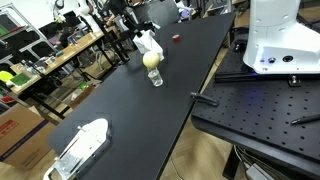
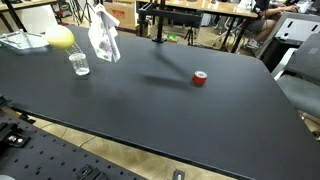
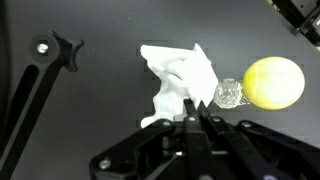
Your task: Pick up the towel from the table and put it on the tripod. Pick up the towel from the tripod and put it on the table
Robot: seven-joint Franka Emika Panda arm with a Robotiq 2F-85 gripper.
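My gripper will next lower the hanging towel onto the bare tabletop (image 2: 108, 66) beside the small clear glass and let go of it, since that open spot is below the gripper.
My gripper (image 3: 195, 108) is shut on a white towel (image 3: 180, 72). The towel hangs crumpled from the fingers above the black table in both exterior views (image 2: 103, 38) (image 1: 150, 42). Its lower end is close to the table top, and I cannot tell whether it touches. A black tripod part with a knob (image 3: 45, 48) shows at the left of the wrist view, apart from the towel. The gripper body is mostly cut off at the top of an exterior view (image 2: 97, 6).
A yellow ball (image 2: 60, 38) (image 3: 272, 82) and a small clear glass (image 2: 79, 64) (image 3: 230, 93) sit right next to the towel. A small red object (image 2: 200, 78) lies mid-table. A white, clear item (image 1: 85, 145) lies at one table end. A black stand (image 2: 158, 20) rises behind the table.
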